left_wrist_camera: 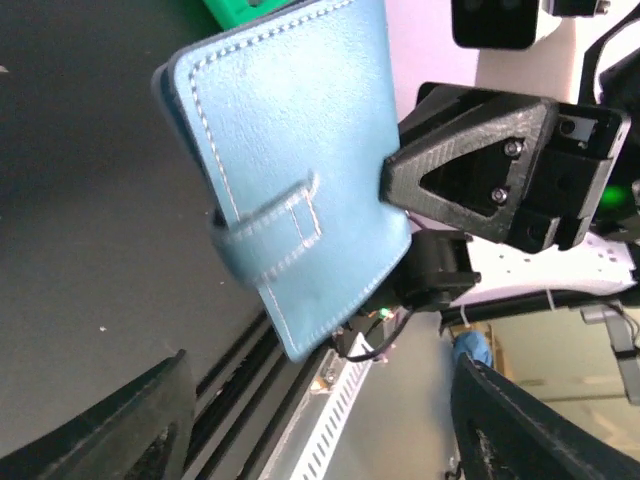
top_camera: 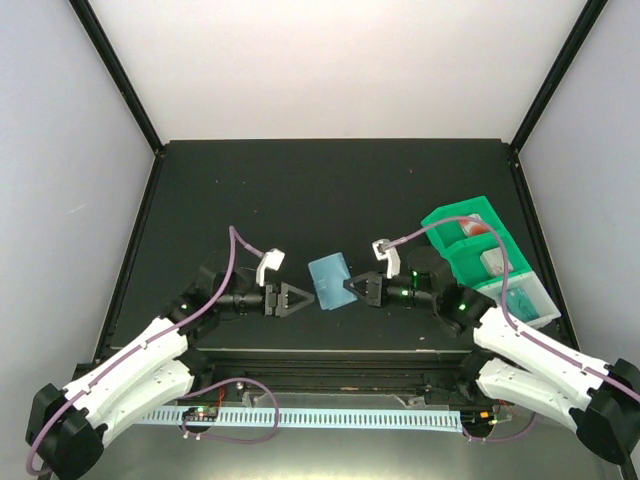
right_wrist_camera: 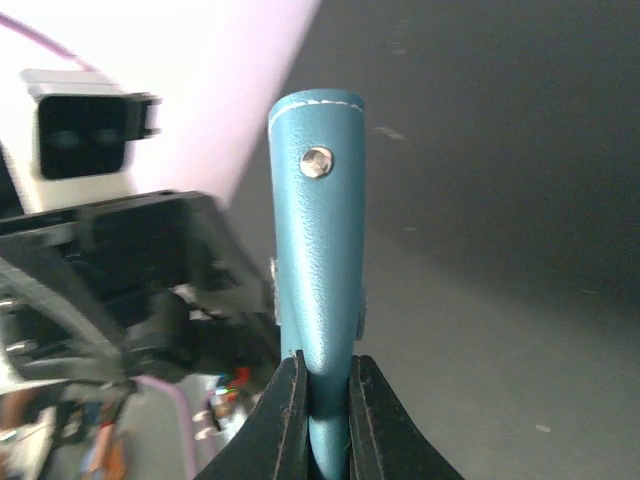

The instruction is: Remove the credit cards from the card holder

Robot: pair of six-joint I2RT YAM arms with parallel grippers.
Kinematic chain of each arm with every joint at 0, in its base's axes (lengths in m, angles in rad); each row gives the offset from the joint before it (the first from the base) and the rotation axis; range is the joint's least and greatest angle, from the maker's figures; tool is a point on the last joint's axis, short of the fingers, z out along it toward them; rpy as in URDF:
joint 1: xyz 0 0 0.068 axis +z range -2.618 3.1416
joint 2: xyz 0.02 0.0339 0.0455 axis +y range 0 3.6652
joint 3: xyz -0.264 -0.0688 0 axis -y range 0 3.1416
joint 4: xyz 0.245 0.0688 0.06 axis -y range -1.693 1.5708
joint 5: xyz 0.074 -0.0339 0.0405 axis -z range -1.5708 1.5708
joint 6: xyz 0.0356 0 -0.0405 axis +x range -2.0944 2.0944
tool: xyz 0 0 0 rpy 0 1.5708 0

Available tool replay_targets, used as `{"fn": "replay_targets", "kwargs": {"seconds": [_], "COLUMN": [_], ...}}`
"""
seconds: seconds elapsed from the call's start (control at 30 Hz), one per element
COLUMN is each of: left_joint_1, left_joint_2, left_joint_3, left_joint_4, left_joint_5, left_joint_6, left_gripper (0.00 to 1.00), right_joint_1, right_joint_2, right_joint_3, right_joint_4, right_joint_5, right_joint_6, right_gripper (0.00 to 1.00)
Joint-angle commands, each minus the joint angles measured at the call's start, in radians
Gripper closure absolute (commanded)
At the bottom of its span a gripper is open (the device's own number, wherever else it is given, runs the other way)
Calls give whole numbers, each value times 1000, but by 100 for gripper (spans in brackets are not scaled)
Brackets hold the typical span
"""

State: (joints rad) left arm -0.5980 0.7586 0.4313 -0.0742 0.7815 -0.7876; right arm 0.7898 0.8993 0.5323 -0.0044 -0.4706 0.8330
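The credit cards are already in the green tray. My right gripper will turn downward next and bring the card holder [top_camera: 329, 284] down onto the bare tabletop to let go of it.
The card holder [top_camera: 329, 284], a light-blue stitched wallet folded shut with a strap, is held up between the two grippers. My right gripper [top_camera: 351, 288] is shut on its right edge. In the right wrist view the card holder [right_wrist_camera: 318, 250] stands edge-on, pinched between my fingers [right_wrist_camera: 286, 415]. My left gripper [top_camera: 311, 298] is open just left of it, not touching. In the left wrist view the card holder [left_wrist_camera: 295, 170] fills the frame beyond my wide-apart fingers [left_wrist_camera: 150, 420]. Two credit cards lie in the green tray: white-red [top_camera: 476, 229], pale grey [top_camera: 494, 263]; the teal [top_camera: 522, 300] one lies in the white bin at its near end.
The green compartment tray [top_camera: 447, 215] stands at the right side of the black table, close to my right arm. A slotted white cable duct [top_camera: 330, 417] runs along the near edge. White walls enclose the table on three sides.
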Motion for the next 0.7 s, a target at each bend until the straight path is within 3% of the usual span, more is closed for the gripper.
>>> {"fn": "replay_targets", "kwargs": {"seconds": [0.0, 0.23, 0.43, 0.67], "left_joint_1": [-1, 1, 5, 13], "left_joint_2": [-29, -31, -18, -32], "left_joint_3": [70, 68, 51, 26], "left_joint_4": [-152, -256, -288, -291], "left_joint_5": [-125, -253, -330, -348], "left_joint_6": [64, 105, 84, 61], "left_gripper": [24, 2, 1, 1], "right_joint_1": [3, 2, 12, 81], "right_joint_2": [-14, 84, 238, 385], "right_joint_3": [103, 249, 284, 299], "right_joint_4": [-343, -715, -797, -749], "right_joint_5": [272, 592, 683, 700], "right_joint_6": [-138, -180, -187, -182], "right_gripper": [99, 99, 97, 93]}}
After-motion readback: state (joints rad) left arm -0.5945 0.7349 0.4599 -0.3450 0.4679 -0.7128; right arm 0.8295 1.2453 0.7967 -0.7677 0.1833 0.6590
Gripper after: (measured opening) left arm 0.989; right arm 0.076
